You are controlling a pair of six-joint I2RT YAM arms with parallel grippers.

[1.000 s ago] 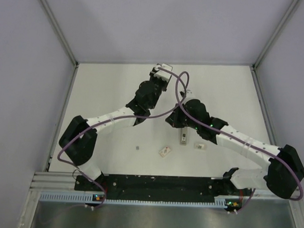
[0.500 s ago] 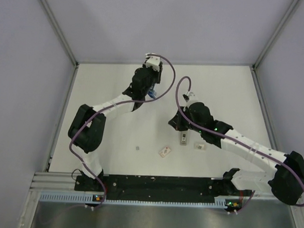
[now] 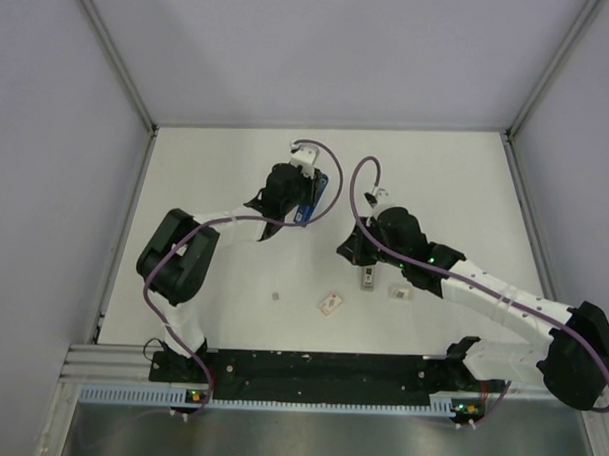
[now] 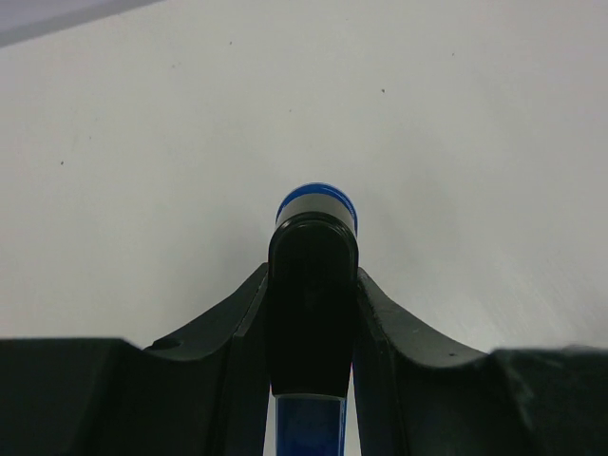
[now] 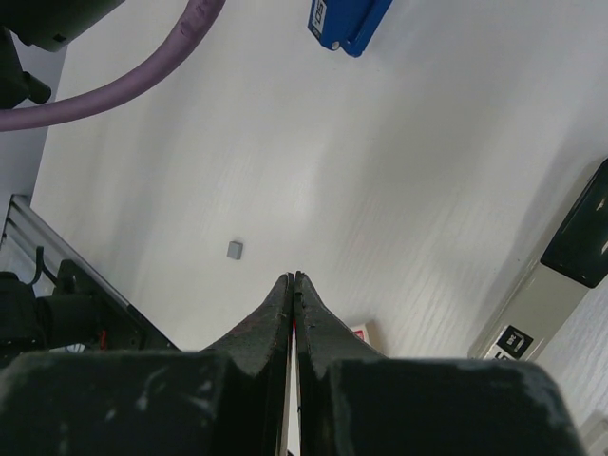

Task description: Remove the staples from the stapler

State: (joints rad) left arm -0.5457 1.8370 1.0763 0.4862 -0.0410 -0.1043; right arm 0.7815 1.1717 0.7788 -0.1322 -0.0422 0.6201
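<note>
My left gripper lowers the stapler next for release onto the bare tabletop below and to its left in the top view, since the staples are out.
A blue stapler [image 3: 317, 194] with a black top [image 4: 313, 294] hangs above the table's far middle, and my left gripper [image 4: 313, 275] is shut on its sides. From the right wrist, its blue end [image 5: 348, 21] shows at the top edge. My right gripper [image 5: 294, 277] is shut and holds nothing; it hovers over the table [image 3: 216, 185] near the centre [image 3: 354, 248]. The staples [image 3: 275, 296] lie loose on the table as a tiny grey speck [image 5: 234, 249], nearer than the right fingertips and to their left. A second, grey-white stapler [image 3: 367, 280] lies just near of the right gripper.
Two small whitish boxes lie on the table, one with red print [image 3: 330, 304] and one [image 3: 400, 291] beside the grey-white stapler [image 5: 556, 290]. The black base rail [image 3: 310, 368] runs along the near edge. Grey walls close in both sides and the back.
My left arm has lowered the blue stapler toward the table's far middle. The right gripper shifted slightly toward the near side, then held still.
</note>
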